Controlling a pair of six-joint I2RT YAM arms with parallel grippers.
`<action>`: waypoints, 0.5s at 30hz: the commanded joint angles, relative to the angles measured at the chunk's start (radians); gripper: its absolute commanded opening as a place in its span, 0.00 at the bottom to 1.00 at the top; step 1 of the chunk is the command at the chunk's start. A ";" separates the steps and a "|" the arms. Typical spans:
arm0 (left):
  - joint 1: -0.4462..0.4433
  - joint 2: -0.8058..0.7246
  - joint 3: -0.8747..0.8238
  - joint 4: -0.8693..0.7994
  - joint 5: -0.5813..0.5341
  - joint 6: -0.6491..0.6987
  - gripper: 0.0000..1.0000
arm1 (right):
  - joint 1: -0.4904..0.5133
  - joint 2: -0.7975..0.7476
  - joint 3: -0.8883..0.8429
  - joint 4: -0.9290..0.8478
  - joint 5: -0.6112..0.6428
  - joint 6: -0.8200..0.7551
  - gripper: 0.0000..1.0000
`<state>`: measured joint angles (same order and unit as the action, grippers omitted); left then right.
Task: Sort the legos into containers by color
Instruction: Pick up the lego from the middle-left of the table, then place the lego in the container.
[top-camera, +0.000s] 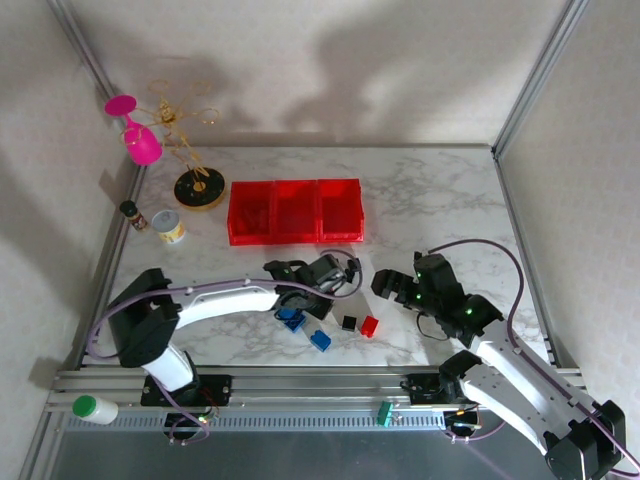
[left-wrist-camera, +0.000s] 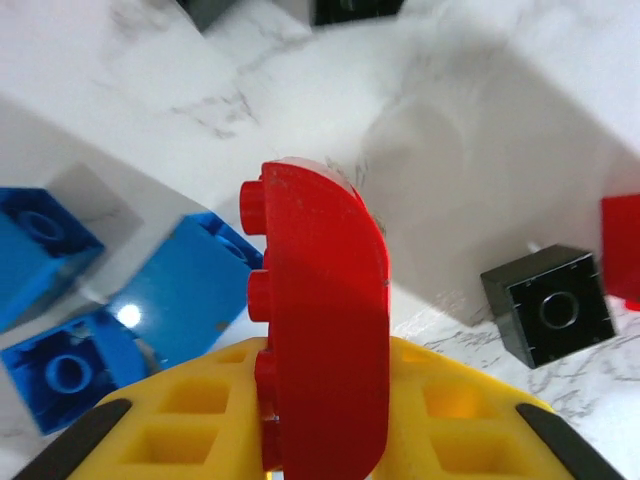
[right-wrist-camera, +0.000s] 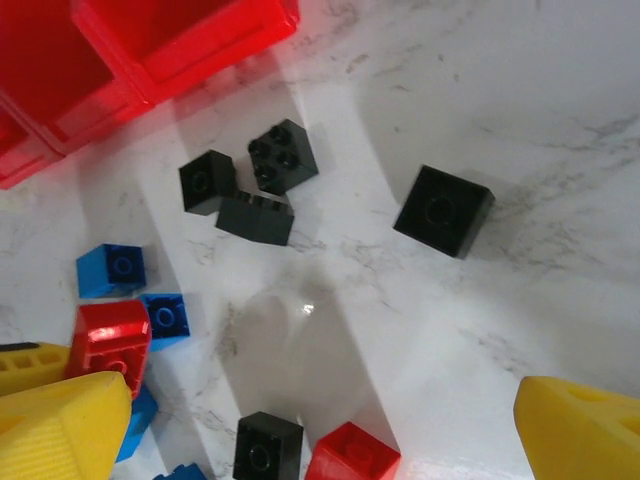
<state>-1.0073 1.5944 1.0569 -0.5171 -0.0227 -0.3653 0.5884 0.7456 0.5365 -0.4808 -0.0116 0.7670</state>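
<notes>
My left gripper rises above the sides of the container nearest the wire stand next, then swings outward over that container and lets go of the red lego.
My left gripper (left-wrist-camera: 320, 425) is shut on a red lego (left-wrist-camera: 322, 320) with a rounded edge, its yellow fingers (left-wrist-camera: 180, 415) clamping it on both sides just above the table. Blue legos (left-wrist-camera: 185, 285) lie to its left, and a black lego (left-wrist-camera: 548, 305) to its right. From above, the left gripper (top-camera: 300, 300) hovers over the brick cluster, in front of the red containers (top-camera: 293, 211). My right gripper (right-wrist-camera: 322, 400) stands open over bare marble, with a black lego (right-wrist-camera: 267, 445) and a red lego (right-wrist-camera: 355, 455) below it. Several black legos (right-wrist-camera: 255, 217) lie near the containers (right-wrist-camera: 150, 50).
A small tin can (top-camera: 171, 227), a dark little bottle (top-camera: 131, 212), a pink glass (top-camera: 137, 135) and a wire stand (top-camera: 199, 188) sit at the back left. Walls enclose the table on three sides. The right gripper (top-camera: 385, 285) is just right of the brick cluster.
</notes>
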 joint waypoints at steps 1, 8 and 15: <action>0.049 -0.099 0.013 -0.023 -0.026 -0.032 0.12 | -0.005 0.021 0.038 0.097 -0.040 -0.047 0.99; 0.212 -0.220 0.025 -0.026 -0.063 -0.037 0.11 | 0.002 0.143 0.061 0.258 -0.101 -0.075 0.99; 0.423 -0.214 0.067 0.021 -0.098 -0.038 0.10 | 0.068 0.271 0.109 0.388 -0.083 -0.071 0.99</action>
<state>-0.6369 1.3811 1.0859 -0.5125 -0.0769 -0.3904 0.6300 0.9905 0.5999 -0.1894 -0.0990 0.7166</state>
